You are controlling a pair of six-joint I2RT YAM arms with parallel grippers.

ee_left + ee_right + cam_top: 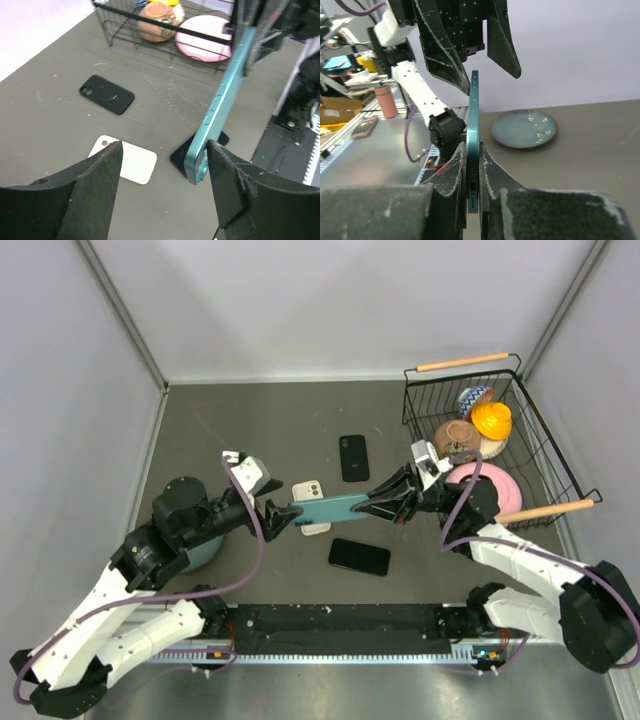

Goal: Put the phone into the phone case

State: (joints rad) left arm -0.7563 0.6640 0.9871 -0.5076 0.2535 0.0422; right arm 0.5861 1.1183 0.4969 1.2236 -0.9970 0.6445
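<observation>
My right gripper holds the phone crosswise above, so it should turn it lengthwise, down and left in the top view, onto the white case (310,502), then release it.
A teal phone (330,508) hangs on edge above the table between both grippers. My right gripper (377,504) is shut on its right end; in the right wrist view the pads (456,165) clamp the phone (473,120) on both faces. My left gripper (283,515) is open around the phone's left end. In the left wrist view the phone (220,105) lies close against the right finger (225,170), well apart from the left one. A black case (354,458) (106,94) lies behind. A white case (310,502) (127,160) lies under the phone.
A black phone-shaped slab (359,556) (182,155) lies flat in front of the grippers. A wire basket (530,440) with a pink bowl and other items stands at the right. A blue plate (523,128) sits at the left, partly under my left arm.
</observation>
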